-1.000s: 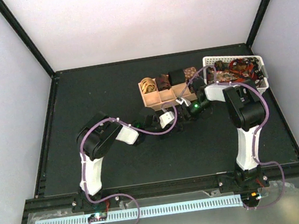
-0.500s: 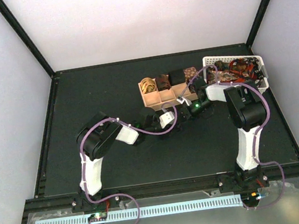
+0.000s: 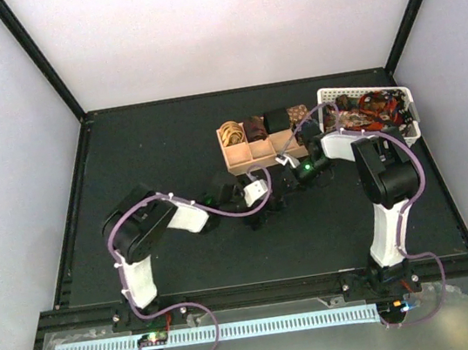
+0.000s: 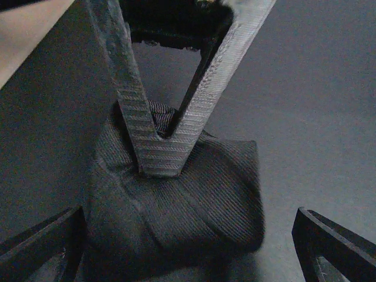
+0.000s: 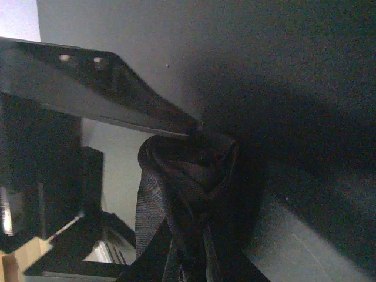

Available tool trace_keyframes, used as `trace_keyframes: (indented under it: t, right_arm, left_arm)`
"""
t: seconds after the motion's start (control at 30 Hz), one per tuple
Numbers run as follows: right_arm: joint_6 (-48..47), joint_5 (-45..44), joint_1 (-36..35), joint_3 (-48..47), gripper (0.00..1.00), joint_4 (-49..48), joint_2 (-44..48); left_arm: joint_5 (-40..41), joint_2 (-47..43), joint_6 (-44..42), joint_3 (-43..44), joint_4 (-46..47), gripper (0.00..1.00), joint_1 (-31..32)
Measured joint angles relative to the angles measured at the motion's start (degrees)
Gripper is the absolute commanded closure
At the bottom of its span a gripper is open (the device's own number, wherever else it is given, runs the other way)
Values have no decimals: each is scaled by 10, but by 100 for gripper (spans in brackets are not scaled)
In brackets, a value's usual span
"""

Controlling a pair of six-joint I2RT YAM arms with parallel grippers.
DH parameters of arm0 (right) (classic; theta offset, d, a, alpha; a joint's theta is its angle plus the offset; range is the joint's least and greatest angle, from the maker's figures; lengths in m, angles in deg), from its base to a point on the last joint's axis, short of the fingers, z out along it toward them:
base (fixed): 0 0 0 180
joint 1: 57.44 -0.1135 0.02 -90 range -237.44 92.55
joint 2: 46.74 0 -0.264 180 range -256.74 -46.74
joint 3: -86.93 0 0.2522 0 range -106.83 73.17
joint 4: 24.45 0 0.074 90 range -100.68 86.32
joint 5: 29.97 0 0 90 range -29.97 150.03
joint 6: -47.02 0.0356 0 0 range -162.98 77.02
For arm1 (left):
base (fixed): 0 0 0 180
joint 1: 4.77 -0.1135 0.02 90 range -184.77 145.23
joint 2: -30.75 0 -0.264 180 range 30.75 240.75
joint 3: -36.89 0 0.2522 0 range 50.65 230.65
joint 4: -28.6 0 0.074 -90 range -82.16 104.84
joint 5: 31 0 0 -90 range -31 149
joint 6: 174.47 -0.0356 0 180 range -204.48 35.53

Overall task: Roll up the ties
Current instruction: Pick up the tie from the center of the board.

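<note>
I will raise the coil with my right gripper, move outward over the section of the tray before the black roll (image 3: 282, 140), which is empty, and lower to release.
A dark ribbed tie (image 4: 182, 205), rolled into a fist-sized coil, rests on the black table just in front of the tray. My right gripper (image 4: 160, 160) is shut on the coil's top, its two fingers meeting in a V. In the right wrist view the coil (image 5: 188, 188) stands just above my right gripper (image 5: 191, 267). My left gripper (image 4: 188, 249) is open wide, with one fingertip (image 4: 41, 247) on each side of the coil and neither touching it. From above, both grippers meet below the tray, left gripper (image 3: 263, 195) and right gripper (image 3: 289, 177).
The tan wooden tray (image 3: 241, 155) holds rolled ties: gold (image 3: 230, 131), brown (image 3: 255, 125), black (image 3: 276, 119) and patterned (image 3: 297, 114). To its right, the white basket (image 3: 412, 110) holds several loose ties. The tray's edge (image 4: 23, 29) lies close behind the coil.
My left gripper has opened wide and drawn back from the coil, its elbow swinging left. My right gripper has shut on the coil's top.
</note>
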Motion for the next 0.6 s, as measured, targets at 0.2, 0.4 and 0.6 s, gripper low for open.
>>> trace_keyframes:
  t: [0.2, 0.4, 0.6]
  right_arm:
    - [-10, -21, -1, 0, 99, 22, 18]
    - [-19, -49, 0, -8, 99, 50, 48]
    - [-33, -103, 4, -62, 99, 104, 64]
  left_arm:
    - [-6, -88, 5, -37, -22, 1, -11]
    - [-19, -132, 12, -44, -46, 1, -48]
    - [-29, -145, 15, -50, -79, 1, -91]
